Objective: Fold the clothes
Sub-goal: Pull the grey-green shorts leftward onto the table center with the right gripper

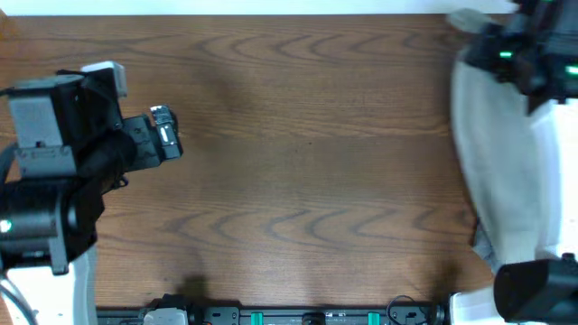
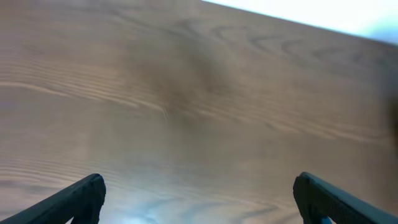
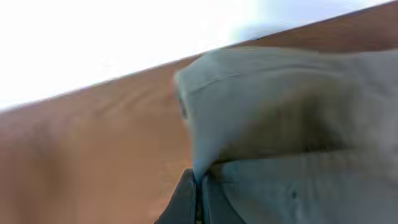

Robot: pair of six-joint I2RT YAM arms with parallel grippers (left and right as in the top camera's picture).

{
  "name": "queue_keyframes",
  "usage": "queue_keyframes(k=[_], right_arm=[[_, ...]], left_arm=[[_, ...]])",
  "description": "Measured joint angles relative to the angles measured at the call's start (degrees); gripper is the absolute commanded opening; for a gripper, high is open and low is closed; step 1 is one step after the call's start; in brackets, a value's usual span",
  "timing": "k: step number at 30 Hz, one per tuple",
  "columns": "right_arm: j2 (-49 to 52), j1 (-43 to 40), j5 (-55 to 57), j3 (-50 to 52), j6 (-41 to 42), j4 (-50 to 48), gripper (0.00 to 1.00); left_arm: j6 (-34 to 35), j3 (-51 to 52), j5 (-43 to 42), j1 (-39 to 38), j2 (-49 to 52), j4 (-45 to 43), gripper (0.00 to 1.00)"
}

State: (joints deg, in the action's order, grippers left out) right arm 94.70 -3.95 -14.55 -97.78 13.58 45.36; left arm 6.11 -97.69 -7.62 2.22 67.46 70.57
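The shorts (image 1: 497, 153) hang from my right gripper off to the right of the table's middle, so my right gripper will carry them left in the overhead view, over the table's middle.
The pale khaki-green shorts (image 1: 497, 153) hang above the right edge of the wooden table in the overhead view. My right gripper (image 1: 519, 63) is at their far end, shut on a pinched fold of the shorts (image 3: 273, 124); its fingers (image 3: 198, 190) meet with cloth between them. My left gripper (image 1: 167, 135) hovers over bare wood at the left, far from the shorts. Its two fingers (image 2: 199, 199) are wide apart and empty.
The wooden table (image 1: 307, 153) spans the middle. A dark grey cloth edge (image 1: 483, 244) peeks from under the shorts at the right. The right arm base (image 1: 537, 289) sits at the near right, the left arm base (image 1: 41, 199) at the left.
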Motion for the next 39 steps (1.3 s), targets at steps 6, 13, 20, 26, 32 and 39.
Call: queue_keyframes(k=[6,13,20,26,32,39], right_arm=[[7.1,18.9,-1.7,0.0,0.0,-0.3,0.01],[16.2,40.4,-4.2,0.0,-2.3,-3.0,0.09],[17.2,53.2,0.2,0.1,-7.8,-2.3,0.43],[13.6,47.0,10.1,0.1,-5.2,2.2,0.36],[13.4,28.6,12.8,0.0,3.4,6.4,0.06],[24.1,17.5,9.7,0.0,14.5,6.0,0.01]], left_arm=[[0.0,-0.2,4.3,0.0,-1.8,1.0,0.98],[-0.2,-0.2,9.8,0.0,-2.7,2.5,0.98],[-0.2,-0.2,12.1,0.0,-2.7,2.5,0.98],[-0.1,-0.2,11.9,0.0,-1.6,2.7,0.98],[0.0,-0.2,9.4,0.0,2.4,4.2,0.95],[0.0,-0.2,8.8,0.0,6.4,4.7,0.95]])
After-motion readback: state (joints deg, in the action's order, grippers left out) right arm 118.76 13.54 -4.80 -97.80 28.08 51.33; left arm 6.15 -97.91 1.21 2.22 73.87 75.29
